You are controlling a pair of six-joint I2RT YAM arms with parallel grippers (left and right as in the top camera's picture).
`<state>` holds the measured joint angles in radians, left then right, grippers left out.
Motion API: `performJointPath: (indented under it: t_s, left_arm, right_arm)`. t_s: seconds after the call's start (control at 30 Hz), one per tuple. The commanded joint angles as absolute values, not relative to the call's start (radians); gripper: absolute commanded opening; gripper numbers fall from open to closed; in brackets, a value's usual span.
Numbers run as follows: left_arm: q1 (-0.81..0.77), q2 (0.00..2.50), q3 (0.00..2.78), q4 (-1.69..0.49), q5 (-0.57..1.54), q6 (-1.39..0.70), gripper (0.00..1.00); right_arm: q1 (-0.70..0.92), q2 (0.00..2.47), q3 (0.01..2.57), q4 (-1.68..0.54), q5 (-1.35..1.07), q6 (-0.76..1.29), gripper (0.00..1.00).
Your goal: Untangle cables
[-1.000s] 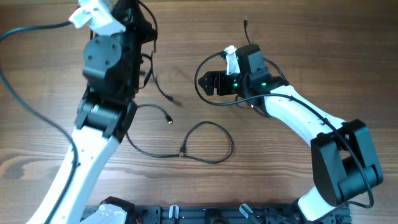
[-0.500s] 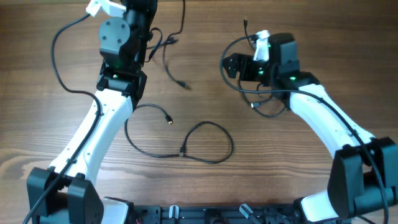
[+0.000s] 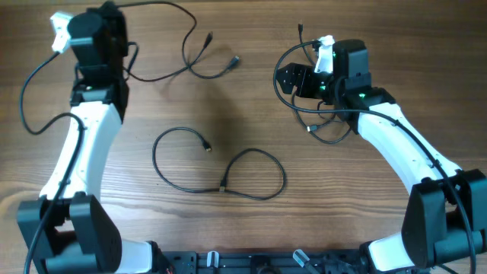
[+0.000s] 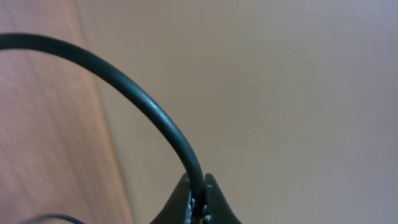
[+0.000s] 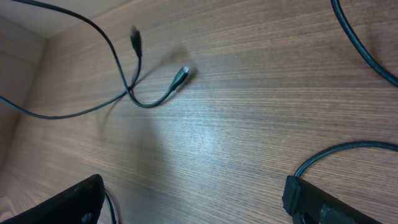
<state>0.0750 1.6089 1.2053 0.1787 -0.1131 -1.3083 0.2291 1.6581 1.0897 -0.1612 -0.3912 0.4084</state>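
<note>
The left gripper moves down toward the bare wood far to the left of the plug ends next and releases the thin black cable, since it runs clear of the third cable.
My left gripper (image 3: 109, 17) is at the far left of the table and is shut on a thin black cable (image 4: 155, 112). In the overhead view this cable (image 3: 163, 72) trails right from it, and its two plug tips lie close together at the back centre. My right gripper (image 3: 285, 79) is open and empty above the table at the back right; its fingers show spread wide in the right wrist view (image 5: 196, 205). A second cable (image 3: 281, 57) curls around the right gripper. A third cable (image 3: 171, 183) lies in loops at the table's middle.
The right wrist view shows the left-held cable's two plug ends (image 5: 158, 93) on the wood ahead of the open jaws, and other cable runs at the upper right (image 5: 364, 50) and right (image 5: 348, 149). A black rail (image 3: 251, 262) runs along the front edge.
My left arm has swung left with the cable, its plug ends moving away from the middle cable. My right gripper shifted right within the last second.
</note>
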Motion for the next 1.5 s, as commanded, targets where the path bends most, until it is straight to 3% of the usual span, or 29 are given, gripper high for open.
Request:
performJointPath:
  t_s: [0.0,0.13,0.3,0.5,0.57,0.63,0.67,0.77,0.8,0.83,1.03,1.17,1.33,1.47]
  left_arm:
    - [0.154,1.678,1.210,0.167,-0.132,-1.314,0.06]
    - [0.206,1.727,1.210,0.167,-0.133,-1.314,0.08]
    - [0.270,1.803,1.210,0.167,-0.167,-1.313,0.17]
    - [0.330,1.835,1.210,0.163,-0.206,-1.282,0.11]
    - [0.344,1.835,1.210,0.163,-0.221,-1.260,0.24]
    - [0.364,1.835,1.210,0.156,-0.230,-1.256,0.28]
    - [0.371,1.835,1.210,0.151,-0.229,-1.256,0.37]
    - [0.385,1.835,1.210,0.140,-0.229,-1.256,0.87]
    - [0.386,1.835,1.210,0.137,-0.228,-1.256,0.97]
    - [0.385,1.835,1.210,0.138,-0.218,-1.239,1.00]
    - [0.384,1.835,1.210,0.112,0.116,-0.941,1.00]
    - [0.350,1.835,1.210,-0.133,0.253,-0.752,1.00]
    - [0.261,1.835,1.210,-0.373,0.241,-0.661,1.00]
    - [0.201,1.835,1.210,-0.526,0.095,-0.739,1.00]
  right_arm:
    - [0.229,1.643,1.086,-0.173,-0.386,0.422,0.94]
    - [0.229,1.643,1.086,-0.181,-0.410,0.421,0.94]
    - [0.230,1.643,1.086,-0.182,-0.429,0.422,0.94]
    - [0.232,1.643,1.086,-0.204,-0.432,0.419,0.94]
    - [0.232,1.643,1.086,-0.207,-0.432,0.419,0.94]
    - [0.232,1.643,1.086,-0.207,-0.431,0.419,0.94]
    - [0.232,1.643,1.086,-0.207,-0.432,0.419,0.94]
    - [0.232,1.643,1.086,-0.207,-0.431,0.418,0.94]
    - [0.232,1.644,1.086,-0.207,-0.431,0.418,0.94]
    - [0.232,1.644,1.086,-0.207,-0.431,0.418,0.94]
    - [0.231,1.644,1.086,-0.207,-0.427,0.418,0.94]
    - [0.231,1.644,1.086,-0.207,-0.418,0.419,0.95]
    - [0.231,1.644,1.086,-0.207,-0.400,0.419,0.97]
    - [0.232,1.644,1.086,-0.210,-0.400,0.419,0.97]
